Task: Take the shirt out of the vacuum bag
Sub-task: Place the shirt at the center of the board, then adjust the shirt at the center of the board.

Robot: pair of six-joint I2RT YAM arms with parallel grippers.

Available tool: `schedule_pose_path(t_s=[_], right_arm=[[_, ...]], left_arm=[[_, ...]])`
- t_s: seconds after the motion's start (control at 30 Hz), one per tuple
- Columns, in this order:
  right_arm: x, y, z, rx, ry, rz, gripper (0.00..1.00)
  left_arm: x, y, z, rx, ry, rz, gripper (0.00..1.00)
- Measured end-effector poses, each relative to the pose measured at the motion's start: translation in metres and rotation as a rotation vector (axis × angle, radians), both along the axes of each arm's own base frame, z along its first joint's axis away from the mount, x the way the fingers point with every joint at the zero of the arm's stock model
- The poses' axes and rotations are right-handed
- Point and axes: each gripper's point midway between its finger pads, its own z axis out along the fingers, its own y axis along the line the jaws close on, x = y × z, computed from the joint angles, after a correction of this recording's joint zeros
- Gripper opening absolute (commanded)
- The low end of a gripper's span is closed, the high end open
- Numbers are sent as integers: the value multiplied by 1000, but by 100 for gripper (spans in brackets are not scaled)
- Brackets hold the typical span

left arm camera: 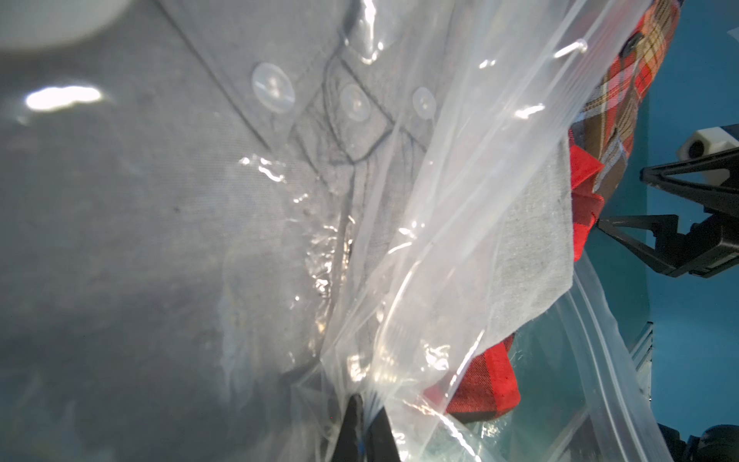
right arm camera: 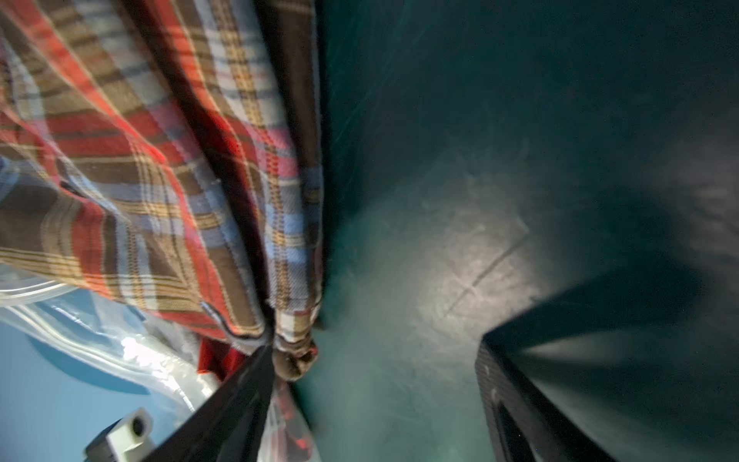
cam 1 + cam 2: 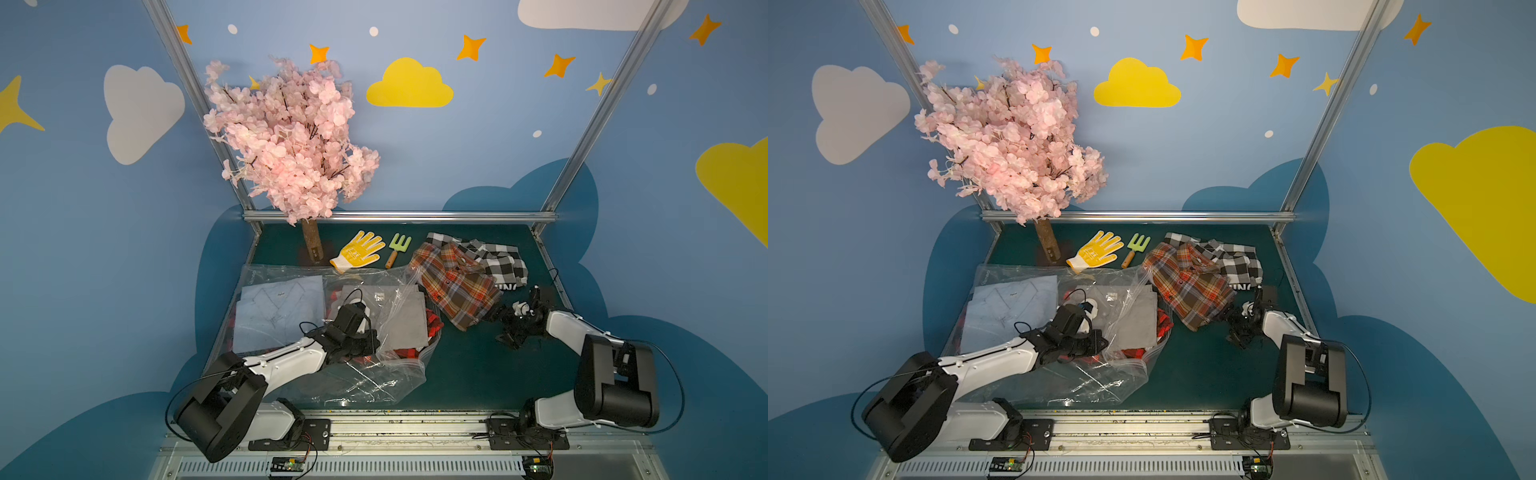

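Observation:
My right gripper moves its fingers outward next and closes on the plaid shirt's side edge point(image 3: 493, 296) point(image 2: 296, 115), which lies outward, where bare tabletop leaves room for a finger.
The clear vacuum bag point(image 3: 374, 382) lies crumpled across the left half of the table. Inside it are a light blue shirt point(image 3: 278, 311), a grey shirt point(image 3: 405, 322) and a red checked one point(image 1: 492, 384) under the grey. My left gripper point(image 3: 368, 348) point(image 1: 366, 408) is shut on a fold of the bag's plastic over the grey shirt. A brown-and-red plaid shirt point(image 3: 457, 282) point(image 2: 140, 160) lies outside the bag to the right. My right gripper point(image 3: 498, 326) point(image 2: 376, 384) stands open at its near corner, with one finger touching the cloth.
A black-and-white checked shirt point(image 3: 500, 257) lies under the plaid one at the back right. A yellow glove point(image 3: 359, 251), a small green rake point(image 3: 398, 247) and a pink blossom tree point(image 3: 291, 137) stand along the back edge. A metal rail point(image 3: 399, 419) runs along the front.

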Motion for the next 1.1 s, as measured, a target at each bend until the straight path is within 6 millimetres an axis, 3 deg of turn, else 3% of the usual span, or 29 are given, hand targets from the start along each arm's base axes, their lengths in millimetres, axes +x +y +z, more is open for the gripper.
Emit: schedule_pose_path(t_s=[0.27,0.7,0.87,0.93,1.0,1.1], right_arm=[[42,-5,-1,-58,-44,-65,82],[101,15,1,-78,-134,-65,77],[112,19,-2,-89,-130,-47,59],[115,21,-4,-97,-128,-34,46],[117,22,-8,-105,-125,-19,25],[116,24,-14,-101,-113,-11,7]], left_arm=[[-3,5,0,4,-8,8,3],[-3,6,0,6,-6,11,3],[-2,6,0,6,-5,14,3],[-2,7,0,7,-5,14,3],[-2,7,0,7,-4,15,3],[-2,8,-1,7,-3,17,3]])
